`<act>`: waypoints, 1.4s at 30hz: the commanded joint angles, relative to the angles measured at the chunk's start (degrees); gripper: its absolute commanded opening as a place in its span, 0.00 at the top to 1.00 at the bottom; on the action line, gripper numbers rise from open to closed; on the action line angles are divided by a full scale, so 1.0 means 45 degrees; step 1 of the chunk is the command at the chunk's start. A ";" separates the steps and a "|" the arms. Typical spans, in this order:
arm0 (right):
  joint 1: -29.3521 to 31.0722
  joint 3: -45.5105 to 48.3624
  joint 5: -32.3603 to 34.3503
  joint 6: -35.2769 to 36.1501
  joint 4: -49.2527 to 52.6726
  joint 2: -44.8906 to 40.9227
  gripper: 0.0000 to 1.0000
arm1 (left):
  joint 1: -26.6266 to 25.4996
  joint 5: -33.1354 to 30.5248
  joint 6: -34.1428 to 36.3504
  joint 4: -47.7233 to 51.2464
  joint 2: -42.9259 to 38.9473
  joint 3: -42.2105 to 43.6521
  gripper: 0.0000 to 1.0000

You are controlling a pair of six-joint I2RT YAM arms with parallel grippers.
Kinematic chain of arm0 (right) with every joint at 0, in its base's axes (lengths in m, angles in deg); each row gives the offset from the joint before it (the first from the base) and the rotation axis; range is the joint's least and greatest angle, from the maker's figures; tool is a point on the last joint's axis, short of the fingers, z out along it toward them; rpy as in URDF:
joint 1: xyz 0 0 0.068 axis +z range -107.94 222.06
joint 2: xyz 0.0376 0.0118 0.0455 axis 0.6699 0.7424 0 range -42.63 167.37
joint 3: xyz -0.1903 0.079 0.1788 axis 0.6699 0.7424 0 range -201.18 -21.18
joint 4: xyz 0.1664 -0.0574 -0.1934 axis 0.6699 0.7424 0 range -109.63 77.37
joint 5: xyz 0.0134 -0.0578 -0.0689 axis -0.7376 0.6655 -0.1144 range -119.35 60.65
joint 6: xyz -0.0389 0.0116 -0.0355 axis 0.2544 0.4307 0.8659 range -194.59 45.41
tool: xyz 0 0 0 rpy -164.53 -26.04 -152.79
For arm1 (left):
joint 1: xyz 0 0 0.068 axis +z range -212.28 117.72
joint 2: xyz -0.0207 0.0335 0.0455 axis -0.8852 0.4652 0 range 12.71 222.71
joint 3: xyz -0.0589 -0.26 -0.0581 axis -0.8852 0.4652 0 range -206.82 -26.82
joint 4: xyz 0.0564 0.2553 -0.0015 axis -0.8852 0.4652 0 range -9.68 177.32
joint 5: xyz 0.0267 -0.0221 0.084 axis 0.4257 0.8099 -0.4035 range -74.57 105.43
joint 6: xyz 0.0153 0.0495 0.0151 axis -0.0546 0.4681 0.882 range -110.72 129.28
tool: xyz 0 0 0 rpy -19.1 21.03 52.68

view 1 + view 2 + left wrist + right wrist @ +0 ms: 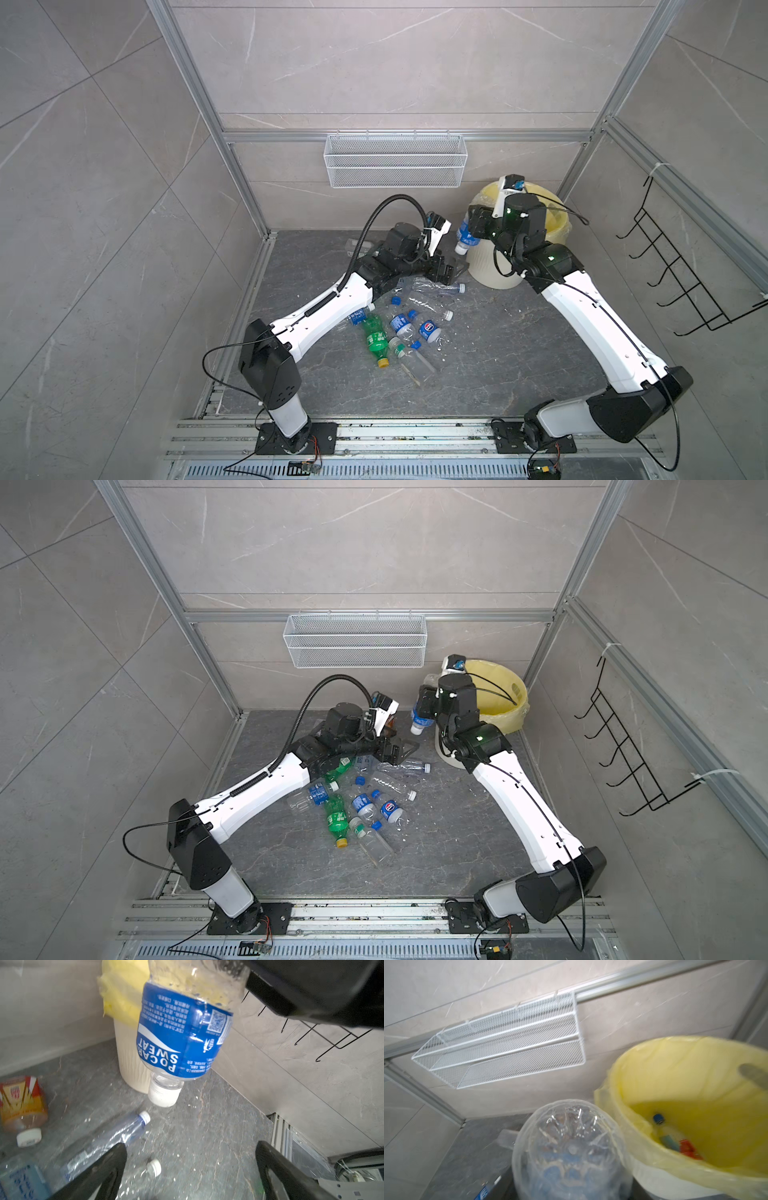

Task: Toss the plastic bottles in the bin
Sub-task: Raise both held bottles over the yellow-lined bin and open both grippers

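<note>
The bottle's cap hangs below the bin's rim, so my right gripper needs to move up and over that rim, above the yellow bag's opening (500,691) (696,1108), to release the bottle.
My right gripper (470,226) is shut on a clear plastic bottle (464,235) with a blue label. It hangs cap down just left of the bin (490,266), below the rim; its base fills the right wrist view (571,1147). The bin is a cream ribbed bucket with a yellow bag (675,1084) and has bottles (670,1138) at its bottom. My left gripper (190,1147) is open with nothing in it, well above the floor. The held bottle (182,1028) hangs in front of it. Several more bottles, one green (374,338), lie in a pile mid-floor.
An orange-labelled bottle (20,1103) lies near the back wall. A white mesh basket (395,162) hangs on the back wall above the floor. A black wire rack (681,274) sticks out from the right wall. A blue-capped bottle lies in the pile.
</note>
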 commanded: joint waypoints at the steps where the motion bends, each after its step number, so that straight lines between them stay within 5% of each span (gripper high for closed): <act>1: -0.0239 -0.0974 0.2206 0.1638 -0.0585 -0.0365 0.60 | -0.0274 -0.0770 0.0727 0.0256 0.0875 -0.1832 0.00; 12: -0.1055 -0.3980 0.3243 0.3743 -0.1075 -0.0107 0.60 | -0.1091 -0.0945 0.1571 0.0889 0.2717 -0.5893 0.00; 21: -0.3380 -0.5034 0.1559 0.2264 0.0754 0.2417 0.57 | -0.1171 -0.1073 0.1625 0.0932 0.3045 -0.6325 0.00; 25: -0.4490 -0.7207 0.0228 0.0602 0.4182 0.4584 0.32 | -0.1171 -0.1207 0.1714 0.0972 0.2895 -0.5947 0.00; 30: -0.4739 -0.5045 -0.0353 0.0248 0.2688 0.3546 0.10 | -0.1171 -0.1452 0.1907 0.0953 0.2748 -0.5555 0.00; 42: -0.4791 -0.5241 -0.1144 -0.0098 0.3209 0.3626 0.00 | -0.1171 -0.1656 0.1695 0.0935 0.2625 -0.4916 0.00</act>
